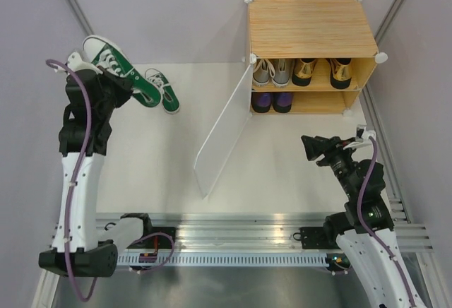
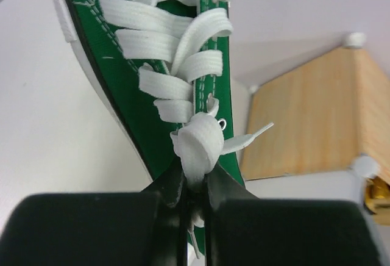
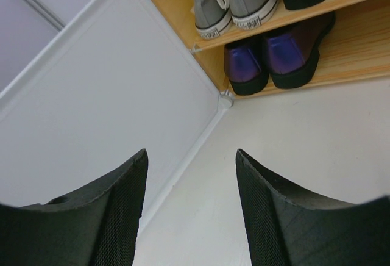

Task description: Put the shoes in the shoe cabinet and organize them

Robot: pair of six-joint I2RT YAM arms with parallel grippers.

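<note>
I will next move my left gripper over the cabinet's door and down to let go of the laces, because the tabletop in front of the cabinet is to the gripper's right in the top view.
My left gripper (image 1: 119,76) is shut on the white laces and tongue of a green sneaker (image 1: 106,55), which hangs lifted at the far left. In the left wrist view that green sneaker (image 2: 122,89) fills the frame above the closed gripper (image 2: 195,180). A second green sneaker (image 1: 164,90) lies on the table beside it. The shoe cabinet (image 1: 311,29) stands at the back right with its white door (image 1: 222,128) swung open. Grey sneakers (image 1: 272,72) and gold shoes (image 1: 322,72) sit on the upper shelf, purple shoes (image 1: 272,102) on the lower. My right gripper (image 1: 311,149) is open, holding nothing, before the cabinet.
The open door panel (image 3: 91,95) juts toward the near edge, left of my right gripper (image 3: 192,156). The right half of the lower shelf (image 1: 321,102) is bare. The purple shoes (image 3: 274,58) and grey sneakers (image 3: 237,3) face inward. Grey walls close in both sides.
</note>
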